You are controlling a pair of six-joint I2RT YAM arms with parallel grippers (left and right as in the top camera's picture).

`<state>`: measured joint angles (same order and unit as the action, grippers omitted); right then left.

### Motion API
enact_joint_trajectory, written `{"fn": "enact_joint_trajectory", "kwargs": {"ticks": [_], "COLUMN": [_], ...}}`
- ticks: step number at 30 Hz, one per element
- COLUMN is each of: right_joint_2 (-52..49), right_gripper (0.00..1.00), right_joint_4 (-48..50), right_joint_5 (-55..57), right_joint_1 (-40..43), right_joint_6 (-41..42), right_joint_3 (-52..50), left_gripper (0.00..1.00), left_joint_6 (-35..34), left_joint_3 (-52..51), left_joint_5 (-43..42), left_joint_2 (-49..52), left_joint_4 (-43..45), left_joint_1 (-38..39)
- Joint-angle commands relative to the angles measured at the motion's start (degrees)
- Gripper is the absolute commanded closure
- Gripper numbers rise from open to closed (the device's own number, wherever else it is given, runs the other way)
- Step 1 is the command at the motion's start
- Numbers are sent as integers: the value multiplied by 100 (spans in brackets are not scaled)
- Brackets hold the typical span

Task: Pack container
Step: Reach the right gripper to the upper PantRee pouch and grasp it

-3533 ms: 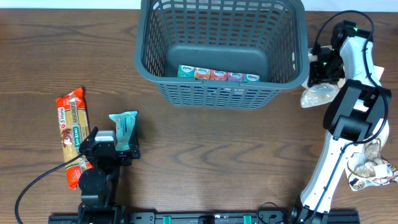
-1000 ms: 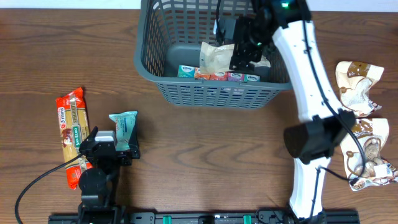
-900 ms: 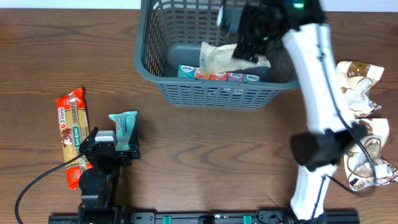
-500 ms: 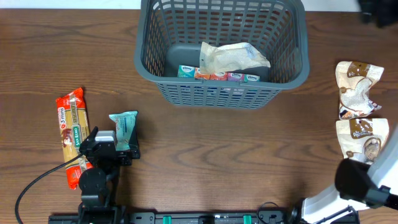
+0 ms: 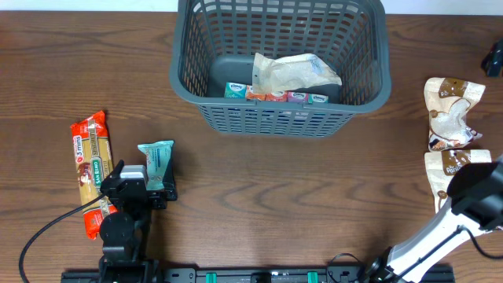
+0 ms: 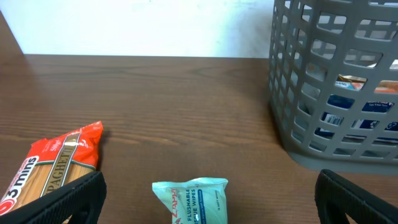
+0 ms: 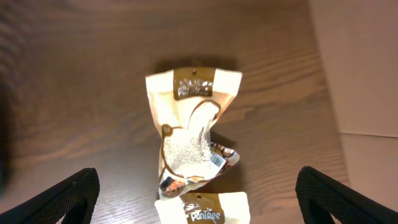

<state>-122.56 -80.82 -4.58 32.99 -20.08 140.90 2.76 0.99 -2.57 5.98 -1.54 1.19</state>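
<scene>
The robot's open right gripper is still high above the farther pouch, so it will next lower toward the tabletop onto the farther pouch's middle (image 5: 450, 110) (image 7: 191, 118), beside the pouch's brown label.
The container (image 5: 275, 119), a dark grey slotted basket, stands at the back centre, and its wall (image 6: 336, 81) shows in the left wrist view. A cream snack packet (image 5: 296, 71) lies inside it over a row of small colourful packs (image 5: 275, 94). My left gripper (image 5: 145, 179) (image 6: 208, 205) rests open at the front left, with a teal wipes pack (image 5: 156, 163) (image 6: 189, 199) lying on the table between its fingers. My right gripper (image 7: 199, 205) hangs open and empty high over two brown-and-cream pouches (image 7: 193, 134). Only a dark bit of it (image 5: 493, 59) shows at the overhead view's right edge.
A red spaghetti packet (image 5: 90, 169) (image 6: 50, 168) lies just left of the left gripper. The two pouches (image 5: 452, 114) sit at the table's right side, the nearer one (image 5: 456, 177) partly under the right arm (image 5: 471, 200). A pale wall edge (image 7: 360, 62) borders the table there.
The right gripper let go of the cream packet inside the basket, rose out and swung right to above the pouches. The left arm has not moved.
</scene>
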Motion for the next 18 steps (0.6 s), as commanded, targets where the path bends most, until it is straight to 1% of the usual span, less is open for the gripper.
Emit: {"fn": "enact_joint_trajectory", "kwargs": {"ticks": [1,6,14,18], "right_joint_2": [-417,-1012,-1646,-1805], "right_gripper": [7,17,16,12], "right_joint_4": [-52,-251,-304,-299], "right_joint_5": [50,168,437,439], "right_joint_1": [-7,-7,0,0], "right_joint_6": [-199,-225,-87,-76], "right_joint_3": [-2,-7,-7,-17], "left_gripper": [1,2,1,1], "left_joint_6": [-55,-55,-55,-55], "left_joint_3": [-72,-72,-72,-72], "left_joint_5": [173,173,173,173], "left_joint_2": [17,17,17,17], "left_joint_4": [-249,-249,-247,-249], "left_joint_1": [13,13,13,13]}}
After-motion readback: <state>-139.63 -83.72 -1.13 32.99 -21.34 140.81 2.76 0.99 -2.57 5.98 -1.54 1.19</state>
